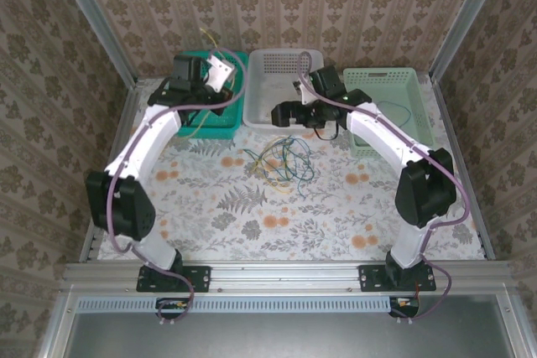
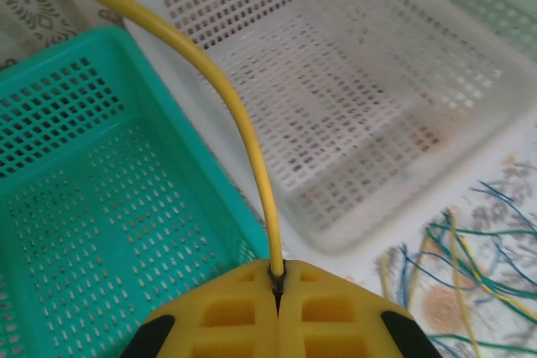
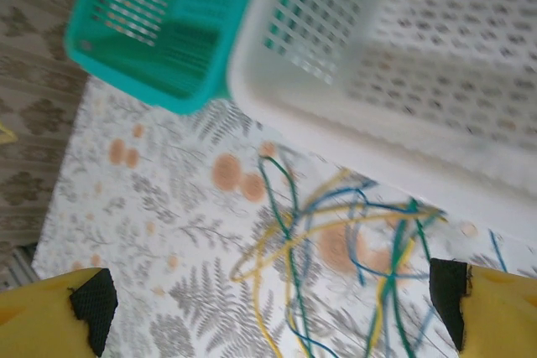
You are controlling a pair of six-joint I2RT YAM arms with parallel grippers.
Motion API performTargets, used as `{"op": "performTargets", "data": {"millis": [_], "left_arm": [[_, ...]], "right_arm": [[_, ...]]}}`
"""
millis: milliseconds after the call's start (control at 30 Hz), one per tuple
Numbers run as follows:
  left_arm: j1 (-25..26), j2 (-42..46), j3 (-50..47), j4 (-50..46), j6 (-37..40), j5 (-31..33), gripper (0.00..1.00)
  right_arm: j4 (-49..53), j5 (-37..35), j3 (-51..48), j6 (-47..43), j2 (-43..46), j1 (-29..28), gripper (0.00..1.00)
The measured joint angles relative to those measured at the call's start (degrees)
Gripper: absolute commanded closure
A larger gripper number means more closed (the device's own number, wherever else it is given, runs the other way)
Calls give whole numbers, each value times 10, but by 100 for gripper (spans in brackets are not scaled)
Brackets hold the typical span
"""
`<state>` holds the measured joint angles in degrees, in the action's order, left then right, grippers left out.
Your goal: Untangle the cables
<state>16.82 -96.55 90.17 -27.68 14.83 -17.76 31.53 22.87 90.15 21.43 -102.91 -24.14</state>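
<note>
The left gripper needs to go down and well outward toward the teal basket's bottom and then let go of the yellow cable [image 2: 239,123], because the cable's arc is above the basket's rim.
A loose tangle of yellow, green and dark blue cables [image 1: 281,161] lies on the fern-patterned table in front of the baskets. My left gripper [image 1: 218,70] hangs above the teal basket [image 1: 225,119]. In the left wrist view the left gripper [image 2: 277,278] is shut on a yellow cable [image 2: 239,123] that arcs up and away to the left. My right gripper [image 1: 281,113] hovers by the white basket's near rim. In the right wrist view the right gripper [image 3: 270,295] is open wide, with the tangle [image 3: 336,241] on the table below the gap, untouched.
Three baskets stand in a row at the back: teal [image 2: 75,207], white [image 1: 281,81] and light green [image 1: 382,81]. A blue cable [image 1: 394,111] lies in the light green one. Metal frame rails edge the table on the left, right and front.
</note>
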Motion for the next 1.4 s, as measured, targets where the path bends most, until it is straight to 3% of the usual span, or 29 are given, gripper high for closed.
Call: {"op": "performTargets", "data": {"millis": [333,633,767,833,867,933,967,1133,1233,1400], "left_arm": [[-53,-229,215,-38,20,-24,100],[-66,-378,436,-82,20,-52,99],[-72,-382,415,-89,18,-68,81],[-73,-377,372,-75,16,-72,60],[-74,-376,356,-73,11,-72,56],[-75,-375,325,-72,4,-67,34],[-75,-375,315,-72,-3,-63,29],[-75,-342,252,-52,-35,-24,16],[-75,-285,199,-34,-56,4,16],[-68,-163,125,10,-89,35,15]], "right_arm": [[-19,-7,-131,-3,49,7,5],[-31,-13,-156,-2,52,13,7],[-38,-13,-158,0,52,14,6],[-54,-13,-165,0,52,14,7],[-61,-13,-169,0,52,14,8],[-65,-14,-174,-3,52,10,12],[-66,-16,-174,-5,52,9,13],[-65,-48,-174,-41,51,-26,23],[-65,-63,-174,-62,51,-49,33],[-72,-75,-189,-83,59,-72,39]]}}
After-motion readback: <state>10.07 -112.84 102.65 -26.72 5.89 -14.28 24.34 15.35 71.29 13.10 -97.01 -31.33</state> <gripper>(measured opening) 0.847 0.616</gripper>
